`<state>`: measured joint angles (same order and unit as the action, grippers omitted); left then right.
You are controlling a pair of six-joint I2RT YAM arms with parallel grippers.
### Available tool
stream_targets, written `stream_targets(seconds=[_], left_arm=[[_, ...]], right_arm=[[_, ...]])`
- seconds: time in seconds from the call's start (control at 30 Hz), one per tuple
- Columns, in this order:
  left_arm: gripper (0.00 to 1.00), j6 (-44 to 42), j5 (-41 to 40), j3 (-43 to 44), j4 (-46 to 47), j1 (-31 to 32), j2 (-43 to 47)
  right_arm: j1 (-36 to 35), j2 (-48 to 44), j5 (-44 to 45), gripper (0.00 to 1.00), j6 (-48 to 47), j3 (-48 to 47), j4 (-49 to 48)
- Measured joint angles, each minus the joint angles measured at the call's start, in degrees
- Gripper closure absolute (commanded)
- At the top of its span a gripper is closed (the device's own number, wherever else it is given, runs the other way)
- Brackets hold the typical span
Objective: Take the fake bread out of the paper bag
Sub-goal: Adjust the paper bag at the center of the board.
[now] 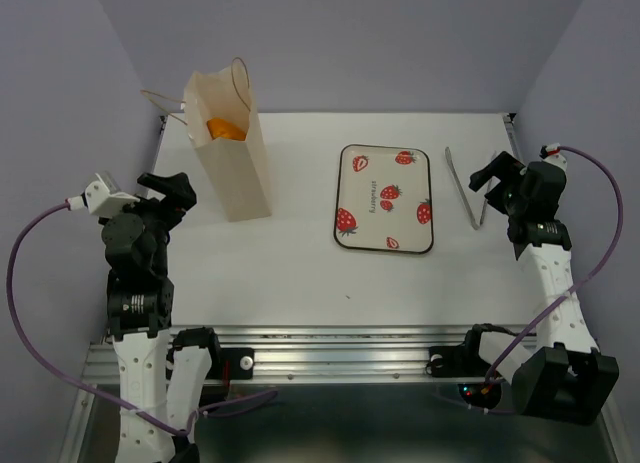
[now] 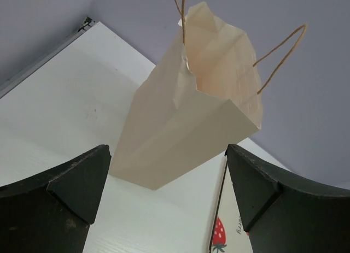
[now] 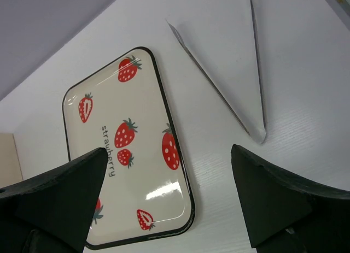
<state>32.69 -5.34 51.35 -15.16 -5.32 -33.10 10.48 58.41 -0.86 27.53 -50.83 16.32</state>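
My left gripper is going to move outward and close on the bag's rim by the nearer cord handle (image 1: 188, 115) (image 2: 187, 68), because the fake bread is inside the upright bag.
The paper bag (image 1: 236, 161) stands upright at the back left of the table, tall and cream-beige with thin cord handles. A piece of glossy orange fake bread (image 1: 226, 130) shows inside its open mouth; the rest of the contents are hidden. My left gripper (image 1: 174, 193) hovers open just left of the bag, apart from it. In the left wrist view the bag (image 2: 186, 127) rises ahead between the wide-spread fingers of that gripper (image 2: 167, 182). My right gripper (image 1: 488, 180) hangs open at the right, holding nothing. In its own view the right gripper (image 3: 167, 193) sits above the tray's edge.
A white strawberry-print tray (image 1: 372, 228) with a black rim lies flat mid-table, right of the bag, also seen as the tray (image 3: 142, 171) and the tray (image 2: 236, 227). Metal tongs (image 1: 465, 188) lie right of it, the same tongs (image 3: 229, 72) in the right wrist view. Grey walls close in behind.
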Motion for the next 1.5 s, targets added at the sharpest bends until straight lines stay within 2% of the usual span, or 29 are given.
stream_targets(seconds=[0.17, 0.27, 0.5, 0.73, 1.07, 1.17, 1.2, 1.27, 1.37, 1.5], left_arm=[[0.01, 0.0, 0.7, 0.1, 1.8, 0.0, -2.4], [0.01, -0.7, 1.3, 2.2, 3.0, 0.0, -8.4], [0.01, -5.5, 4.7, 15.8, 3.7, 0.0, -30.7], [0.01, -10.2, 3.0, 28.2, 2.4, 0.0, -42.4], [0.02, -17.2, 5.2, 40.0, 0.6, 0.0, -57.6], [0.48, -18.5, 5.0, 44.1, -1.1, 0.0, -63.3], [0.76, -18.8, 4.9, 45.5, -1.9, 0.0, -65.1], [0.94, -19.3, 5.0, 47.7, -2.9, 0.0, -67.8], [1.00, -20.0, 5.8, 49.4, -3.4, 0.0, -69.0], [1.00, -23.3, 7.8, 53.6, -5.3, 0.1, -69.3]], right_arm=[[0.0, 0.0, 0.0, 0.00, 0.2, 0.0, 0.0], [0.0, -0.1, -0.7, 0.00, -0.2, 0.0, 0.0], [0.0, 0.0, -2.5, 0.00, -1.5, 0.0, 0.0], [0.0, 0.0, -2.6, 0.00, -2.7, 0.0, 0.0], [0.0, 0.0, -2.5, 0.00, -3.5, 0.0, 0.0], [0.0, 0.0, -2.5, 0.00, -3.7, 0.0, 0.0], [0.0, 0.0, -2.5, 0.00, -3.8, 0.0, 0.0], [0.0, 0.1, -2.5, 0.00, -3.9, 0.0, 0.0], [0.0, 0.2, -2.5, 0.00, -4.1, 0.0, 0.0], [0.0, 0.2, -2.6, 0.00, -4.3, 0.0, 0.0]])
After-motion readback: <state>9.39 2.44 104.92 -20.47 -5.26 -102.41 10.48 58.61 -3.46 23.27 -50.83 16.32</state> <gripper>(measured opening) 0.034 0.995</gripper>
